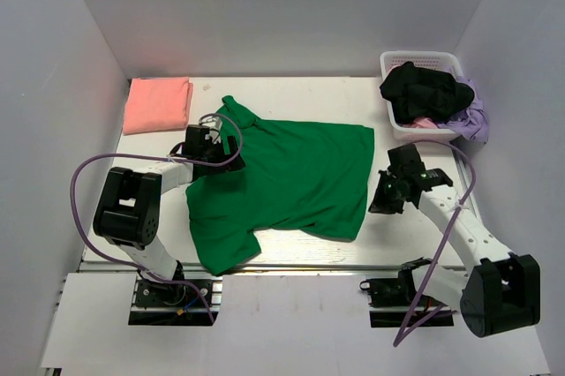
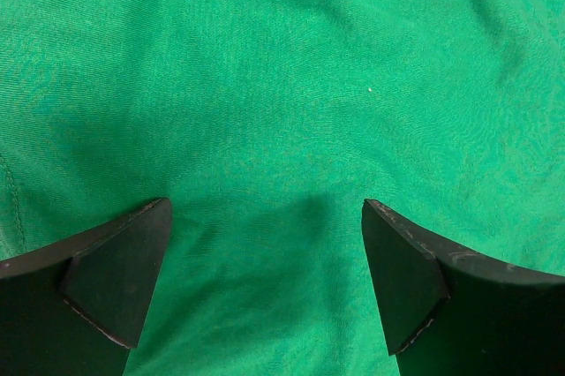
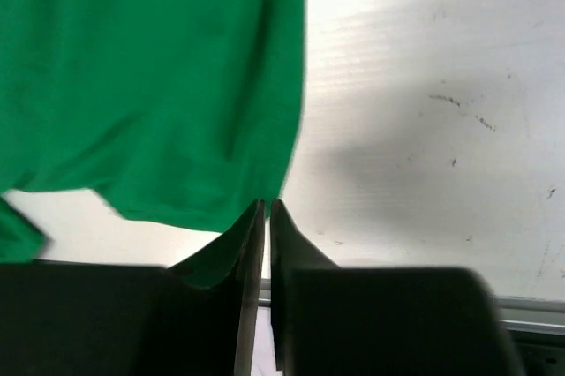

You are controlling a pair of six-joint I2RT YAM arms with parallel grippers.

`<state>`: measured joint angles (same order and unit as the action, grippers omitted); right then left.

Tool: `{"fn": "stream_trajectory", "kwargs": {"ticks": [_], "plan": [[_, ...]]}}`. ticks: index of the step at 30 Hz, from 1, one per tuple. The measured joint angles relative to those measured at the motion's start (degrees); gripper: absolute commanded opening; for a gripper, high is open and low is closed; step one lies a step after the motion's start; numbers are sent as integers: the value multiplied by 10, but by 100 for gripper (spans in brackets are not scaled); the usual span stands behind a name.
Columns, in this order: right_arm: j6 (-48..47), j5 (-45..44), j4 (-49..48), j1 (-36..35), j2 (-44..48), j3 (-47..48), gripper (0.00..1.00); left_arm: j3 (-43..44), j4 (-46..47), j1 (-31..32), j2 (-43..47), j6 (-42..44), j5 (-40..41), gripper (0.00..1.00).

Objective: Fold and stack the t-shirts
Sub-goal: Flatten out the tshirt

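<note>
I should open my right gripper, because its closed fingers are just off the cloth (image 2: 282, 85). Then I should lower it toward the green t-shirt (image 1: 291, 173) at the t-shirt's near hem corner.
The bright green t-shirt (image 1: 291, 173) lies spread flat in the middle of the table, collar at the back left. The salmon-pink t-shirt (image 1: 157, 104) lies folded at the back left corner. My left gripper (image 1: 231, 161) is low over the green shirt's left shoulder area. In the left wrist view it (image 2: 265, 208) is open and empty, with green cloth (image 2: 282, 85) filling the view. My right gripper (image 1: 380, 199) is just off the shirt's right edge. In the right wrist view it (image 3: 267, 205) is shut on nothing, beside the green hem (image 3: 159, 85).
A white basket (image 1: 389, 63) at the back right holds black clothes (image 1: 424, 94) and a purple cloth (image 1: 477, 116). White walls close in the table on three sides. Bare white table (image 3: 424, 129) lies right of the shirt.
</note>
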<state>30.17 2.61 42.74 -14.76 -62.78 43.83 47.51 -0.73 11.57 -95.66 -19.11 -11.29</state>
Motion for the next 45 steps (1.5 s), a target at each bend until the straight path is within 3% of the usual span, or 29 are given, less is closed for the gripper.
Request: {"fn": "stream_trajectory", "kwargs": {"ticks": [1, 6, 17, 19, 20, 22, 29, 38, 45], "plan": [[1, 1, -2, 0, -4, -10, 22, 0, 0, 0, 0, 0, 0, 100], [6, 8, -14, 0, -43, -51, 36, 0, 0, 0, 0, 0, 0, 100], [16, 16, -126, -12, -140, -62, 42, 0, 1, 0, 0, 0, 0, 100], [24, 12, -132, -19, -156, -56, 31, 0, 1, 0, 0, 0, 0, 100], [29, 5, -136, -23, -161, -53, 18, 0, 1, 0, 0, -1, 1, 100], [42, -11, -141, -30, -168, -51, 1, 0, 1, 0, 0, -1, 1, 100], [70, -71, -120, -47, -161, -43, 0, 0, 2, 0, 0, -5, 4, 100], [73, -195, 89, -51, -110, 127, 0, -3, 12, 0, -2, -7, 13, 100], [82, -218, 230, -52, -113, 169, 0, -2, 20, 0, -6, -9, 18, 100]]}}
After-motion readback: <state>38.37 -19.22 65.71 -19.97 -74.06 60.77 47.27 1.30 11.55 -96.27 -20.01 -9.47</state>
